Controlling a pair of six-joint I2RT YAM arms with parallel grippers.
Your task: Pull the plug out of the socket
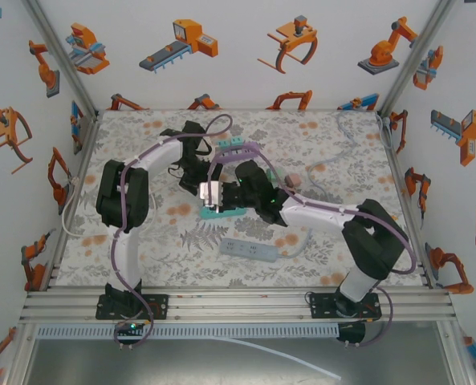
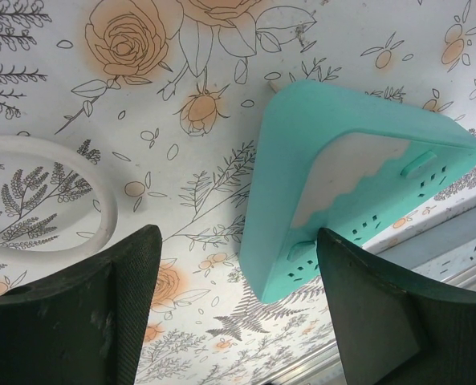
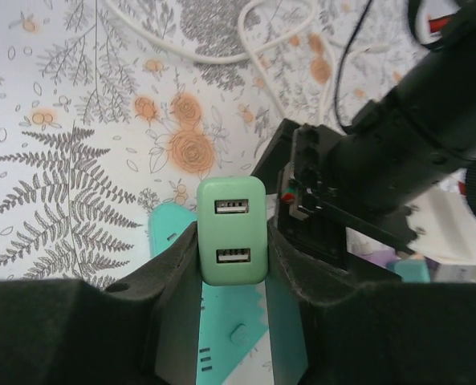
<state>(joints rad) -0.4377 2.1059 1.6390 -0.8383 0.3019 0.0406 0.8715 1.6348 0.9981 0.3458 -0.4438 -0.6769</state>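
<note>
My right gripper already has the plug off the socket and is to carry it outward next, lower it and let it go, as the clear tabletop beyond the pink object lies outward.
My right gripper (image 3: 232,245) is shut on the plug (image 3: 231,228), a pale green USB charger with two ports facing the camera. It is held in the air, well clear of the socket (image 3: 229,321), a teal and white power strip on the table; the prongs are hidden. From above, the right gripper (image 1: 214,195) holds the plug (image 1: 210,191) over the socket (image 1: 225,213). My left gripper (image 2: 238,241) is open, with the socket's (image 2: 342,176) near corner between its fingers, close to the right finger (image 2: 398,313) and far from the left one. The left gripper (image 1: 196,178) hangs just behind the socket.
A grey-blue power strip (image 1: 250,250) lies near the front, its cable trailing right. A white cable loop (image 2: 45,192) lies left of my left gripper. Small teal blocks (image 1: 231,144) and a pink object (image 1: 294,178) sit behind the arms. White cable (image 1: 346,148) runs along the back right.
</note>
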